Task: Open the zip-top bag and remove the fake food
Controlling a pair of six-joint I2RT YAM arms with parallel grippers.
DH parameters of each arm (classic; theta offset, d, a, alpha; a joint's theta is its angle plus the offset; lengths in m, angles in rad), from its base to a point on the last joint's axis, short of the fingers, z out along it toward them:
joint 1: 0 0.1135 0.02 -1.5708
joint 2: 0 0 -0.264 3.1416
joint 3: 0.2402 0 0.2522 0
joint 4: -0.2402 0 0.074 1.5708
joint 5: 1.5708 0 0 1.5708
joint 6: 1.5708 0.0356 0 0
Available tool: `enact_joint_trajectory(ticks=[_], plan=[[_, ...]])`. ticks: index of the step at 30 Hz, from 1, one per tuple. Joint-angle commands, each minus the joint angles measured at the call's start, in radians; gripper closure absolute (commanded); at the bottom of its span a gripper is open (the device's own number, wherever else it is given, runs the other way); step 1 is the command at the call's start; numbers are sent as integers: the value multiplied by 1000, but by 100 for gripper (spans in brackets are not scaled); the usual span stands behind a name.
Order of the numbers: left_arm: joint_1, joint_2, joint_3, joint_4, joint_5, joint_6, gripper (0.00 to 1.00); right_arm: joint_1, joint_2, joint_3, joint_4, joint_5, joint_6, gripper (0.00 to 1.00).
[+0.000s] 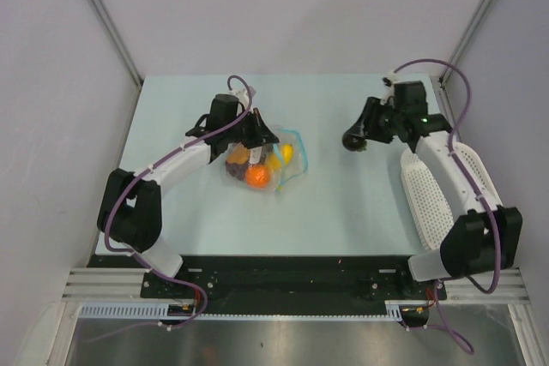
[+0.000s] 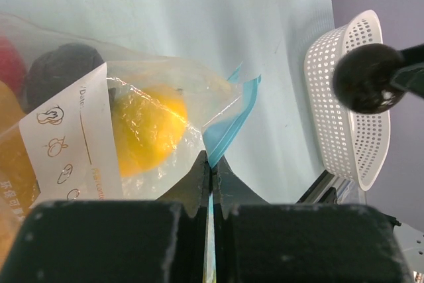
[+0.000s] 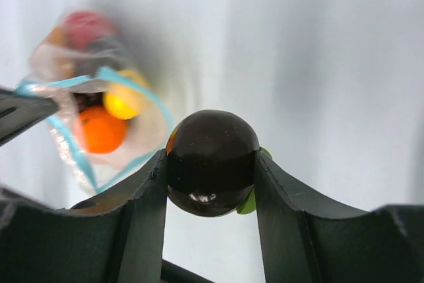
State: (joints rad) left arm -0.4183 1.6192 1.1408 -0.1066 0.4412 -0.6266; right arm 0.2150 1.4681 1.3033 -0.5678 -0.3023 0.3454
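The dark purple-brown ball hangs clear of the bag, so my right gripper moves over the white basket and down into its far end (image 1: 431, 172) next.
The clear zip-top bag (image 1: 266, 163) lies mid-table with its teal zip strip (image 2: 228, 127) open toward the right. Inside show a yellow fruit (image 2: 149, 127), an orange ball (image 1: 256, 177), a red ball (image 3: 86, 24) and a dark piece (image 2: 63, 67). My left gripper (image 2: 212, 167) is shut on the bag's teal edge, by the bag's far side (image 1: 256, 136). My right gripper (image 3: 211, 164) is shut on a dark purple-brown ball (image 3: 212, 160) with a green leaf, held above the table right of the bag (image 1: 356, 138).
A white perforated basket (image 1: 429, 190) lies at the table's right side, under my right arm; it also shows in the left wrist view (image 2: 348, 107). The table's near edge has a metal rail (image 1: 283, 285).
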Motion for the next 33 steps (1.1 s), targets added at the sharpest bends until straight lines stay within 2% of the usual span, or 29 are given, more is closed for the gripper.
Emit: enact_joint_trajectory(ticks=[1,3,4,7,11,13,17,21,24,25,30,33], plan=[[4,-38,-3,34,8,21,100,-172,-152,-55,-177,164,0,81],[4,-27,-3,41,13,15,100,-263,-164,-70,-243,172,3,82],[4,-22,0,42,20,13,100,-352,-170,-75,-260,183,7,84],[4,-13,10,41,31,13,100,-481,-181,-105,-299,225,-17,84],[4,-18,23,30,37,16,100,-516,-149,-160,-259,330,-48,78],[4,-21,31,25,39,21,100,-534,-121,-202,-227,331,-34,71],[4,-25,37,25,50,11,100,-595,-28,-240,-129,255,1,69],[4,-38,27,24,51,5,100,-598,61,-239,-77,246,4,64],[4,-50,16,24,51,1,100,-595,84,-240,-58,252,6,52],[4,-54,11,24,48,-1,100,-592,89,-240,-55,253,7,43],[3,-67,-3,22,47,-2,100,-563,101,-239,-56,284,0,28],[3,-76,-13,21,50,-1,100,-557,78,-237,-61,301,-3,10]])
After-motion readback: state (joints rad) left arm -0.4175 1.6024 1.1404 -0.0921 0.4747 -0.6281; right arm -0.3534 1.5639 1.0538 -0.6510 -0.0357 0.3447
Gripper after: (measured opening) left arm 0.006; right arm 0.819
